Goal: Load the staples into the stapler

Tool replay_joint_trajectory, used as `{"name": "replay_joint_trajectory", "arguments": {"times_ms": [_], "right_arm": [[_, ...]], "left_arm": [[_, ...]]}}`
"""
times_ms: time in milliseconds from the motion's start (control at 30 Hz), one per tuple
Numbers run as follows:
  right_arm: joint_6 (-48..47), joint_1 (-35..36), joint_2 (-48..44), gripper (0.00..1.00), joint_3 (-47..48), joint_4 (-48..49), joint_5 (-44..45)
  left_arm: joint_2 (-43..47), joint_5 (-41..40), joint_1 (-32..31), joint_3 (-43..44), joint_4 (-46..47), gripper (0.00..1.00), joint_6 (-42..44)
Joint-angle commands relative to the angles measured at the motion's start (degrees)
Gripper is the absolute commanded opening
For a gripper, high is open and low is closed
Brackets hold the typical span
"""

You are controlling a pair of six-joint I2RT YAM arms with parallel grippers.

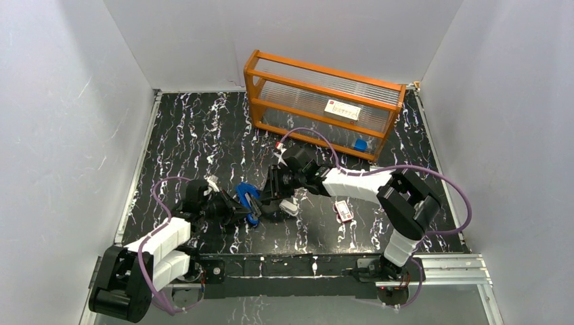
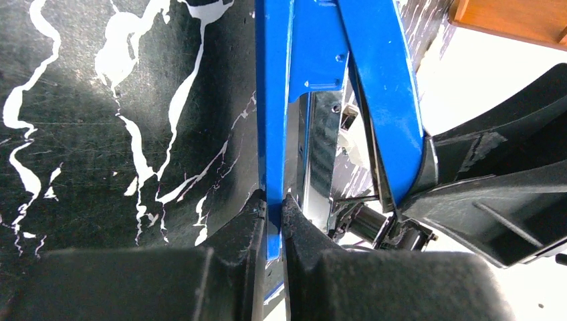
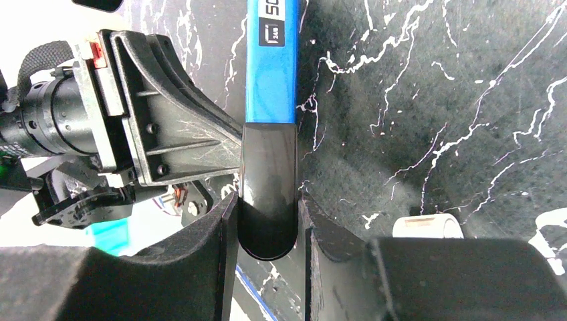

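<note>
I will swing my right gripper outward over the tabletop before the orange rack (image 1: 267, 149) and then let go of the stapler's black front end, because the blue arms are still open only a little.
The blue stapler (image 1: 248, 201) lies between the two arms at the table's middle, hinged open. In the left wrist view its blue arms (image 2: 314, 60) spread apart, with the metal channel (image 2: 319, 154) showing between them. My left gripper (image 2: 273, 224) is shut on a thin blue edge of the stapler. My right gripper (image 3: 269, 227) is shut on the stapler's black front end (image 3: 267, 180). In the top view the left gripper (image 1: 233, 206) and right gripper (image 1: 269, 198) meet at the stapler. The staples are out of view; a small red-and-white box (image 1: 344, 210) lies to the right.
An orange rack with clear walls (image 1: 318, 101) stands at the back right, holding a white labelled box (image 1: 342, 109) and a small blue item (image 1: 360, 144). A small white rounded object (image 1: 290, 208) sits just right of the stapler, also seen as a white rounded object (image 3: 428, 226) beside my right fingers.
</note>
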State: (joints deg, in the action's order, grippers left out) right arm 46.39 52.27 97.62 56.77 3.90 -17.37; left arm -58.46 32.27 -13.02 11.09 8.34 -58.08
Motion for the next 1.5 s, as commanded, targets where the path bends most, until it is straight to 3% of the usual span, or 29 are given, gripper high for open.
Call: {"name": "replay_joint_trajectory", "arguments": {"times_ms": [0, 467, 633, 800, 1000, 1467], "right_arm": [[-8.7, -3.2, -2.3, 0.21, 6.3, -3.3, -0.4], [-30.0, -7.2, 5.2, 0.3, 23.2, -23.6, -0.2], [-33.7, -8.1, 6.5, 0.3, 26.9, -27.2, -1.4], [-36.4, -9.5, 5.5, 0.3, 29.7, -31.3, -2.8], [-38.1, -10.4, 3.6, 0.3, 31.5, -35.1, -4.8], [-44.4, -14.2, 0.2, 0.3, 38.1, -42.1, -5.5]], "left_arm": [[1.3, -0.7, -0.1, 1.4, -4.0, 0.0, 2.5], [4.1, 2.9, -2.3, 3.2, -4.7, 0.0, 6.3], [5.3, 1.4, -7.4, 3.1, -4.6, 0.0, 7.0], [8.7, -5.1, -13.3, 1.5, -4.6, 0.0, 8.2], [10.8, -8.7, -15.3, 1.6, -4.5, 0.0, 11.0], [15.9, -7.9, -20.9, -0.1, -0.8, 0.0, 14.6]]}}
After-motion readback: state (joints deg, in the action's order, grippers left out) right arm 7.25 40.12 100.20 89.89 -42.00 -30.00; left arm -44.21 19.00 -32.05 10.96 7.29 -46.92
